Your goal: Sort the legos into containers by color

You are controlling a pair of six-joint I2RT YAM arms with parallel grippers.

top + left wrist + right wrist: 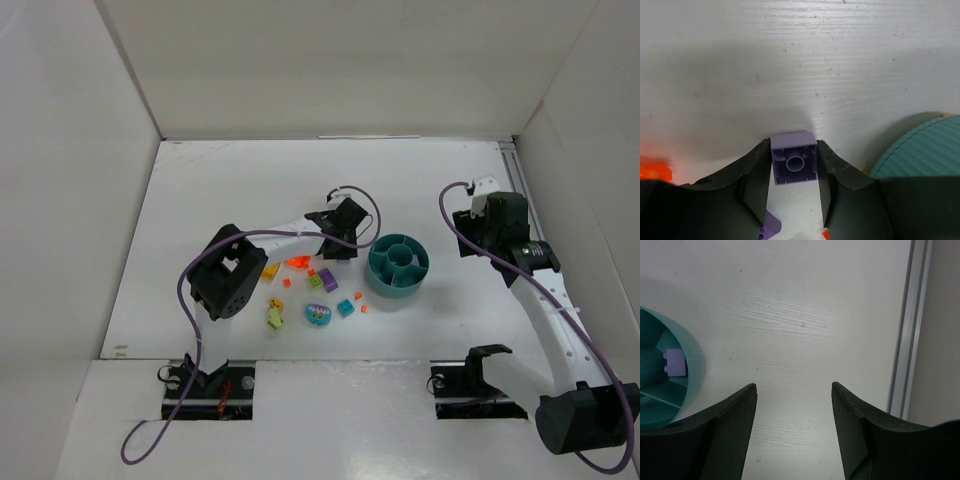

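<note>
The purple lego will be lifted by my left gripper and lowered into the dish (pixel 395 288), to the one section where a pale purple brick lies, because that brick is there.
A purple lego (pixel 794 162) lies underside-up on the white table, and both fingers of my left gripper (pixel 793 145) press against its sides. In the top view that gripper (pixel 338 245) sits just left of the round teal dish (pixel 395 288), whose ribbed wall (pixel 925 150) shows at the right of the left wrist view. Loose legos lie below it: an orange one (pixel 297 262), a yellow one (pixel 271 270), a lime one (pixel 315 282), another purple one (pixel 328 277) and a teal one (pixel 345 307). My right gripper (pixel 794 390) stands open over bare table, right of the dish (pixel 692 365).
A pale purple brick (pixel 675 361) lies in one dish section. A metal rail (pixel 905 340) runs along the table's right edge. White walls close in the table on three sides. A lime piece (pixel 275 315) and a teal oval piece (pixel 317 315) lie near the front.
</note>
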